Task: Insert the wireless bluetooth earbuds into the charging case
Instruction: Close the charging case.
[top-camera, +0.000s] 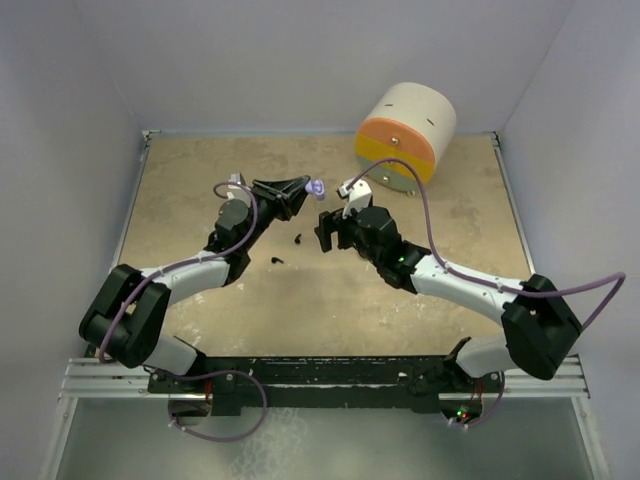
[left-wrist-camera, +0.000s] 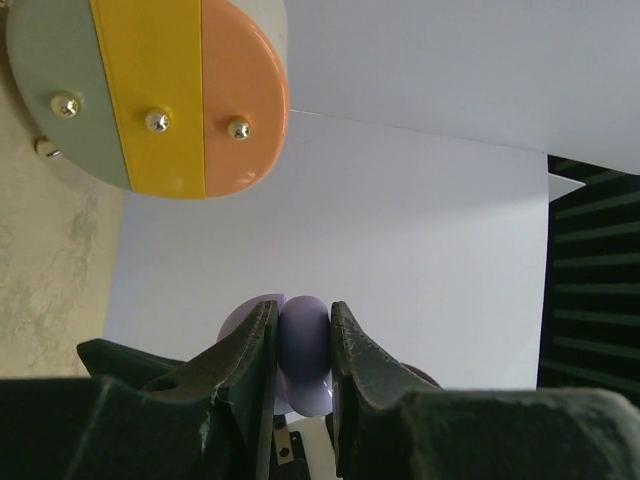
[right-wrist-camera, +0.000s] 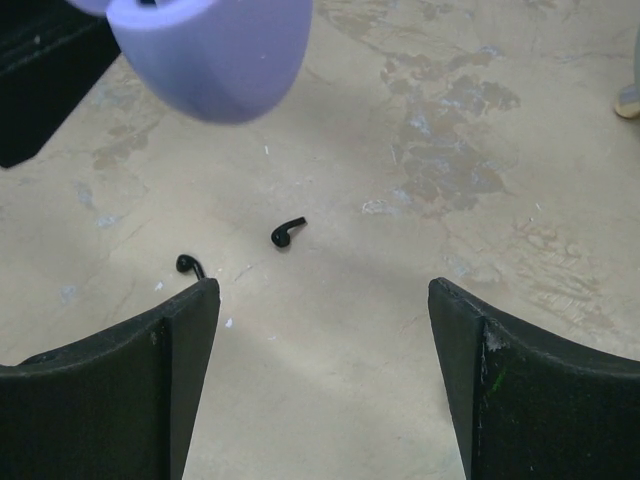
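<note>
Next, my left gripper lowers the case (top-camera: 316, 188) onto bare tabletop by the black earbuds, below the gripper and to its left in the top view, and releases it.
My left gripper (top-camera: 303, 190) is shut on a lavender charging case (top-camera: 316, 188) and holds it above the table. In the left wrist view the case (left-wrist-camera: 303, 345) is pinched between both fingers. Two black earbuds (top-camera: 298, 238) (top-camera: 276, 262) lie on the table below it. In the right wrist view they are far below the jaws, one appearing by the left fingertip (right-wrist-camera: 188, 264), with the case (right-wrist-camera: 215, 55) hanging at the top. My right gripper (top-camera: 327, 230) (right-wrist-camera: 325, 290) is open and empty, high above the table. No lavender earbuds show.
A large cylinder (top-camera: 405, 132) with orange, yellow and grey stripes on its face lies on its side at the back right; it also shows in the left wrist view (left-wrist-camera: 150, 90). White walls (top-camera: 300, 60) close in the tan tabletop (top-camera: 440, 215).
</note>
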